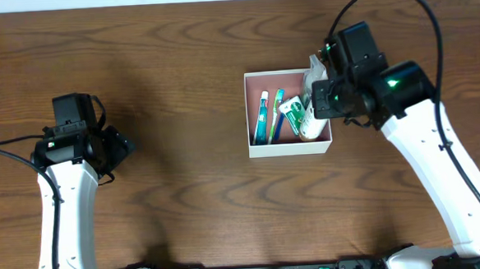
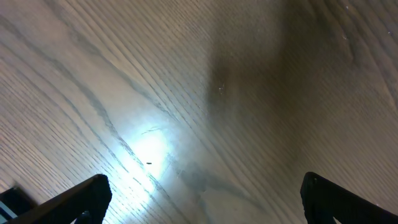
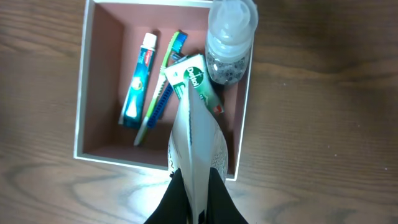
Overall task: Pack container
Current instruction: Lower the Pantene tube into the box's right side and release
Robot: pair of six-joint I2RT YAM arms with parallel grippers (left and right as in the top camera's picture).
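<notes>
The white tube (image 3: 196,140) should come down with my right gripper into the container's near corner by the green and white box (image 3: 196,78), because the clear bottle fills the container's far corner.
The container (image 1: 261,148) sits right of the table's middle, white walls and reddish-brown inside; it also shows in the right wrist view (image 3: 99,93). Inside lie a blue toothpaste tube (image 3: 137,81), a green and blue toothbrush (image 3: 160,93), a green and white box (image 3: 196,78) and a clear bottle (image 3: 230,43) at the right wall. My right gripper (image 3: 198,186) is shut on a white tube (image 3: 196,140) and holds it over the container's right near part. My left gripper (image 2: 202,199) is open and empty over bare wood at the far left.
The brown wooden table (image 1: 180,88) surrounds the container. The right arm (image 1: 421,133) reaches in from the lower right. The left arm (image 1: 66,185) stands at the left side.
</notes>
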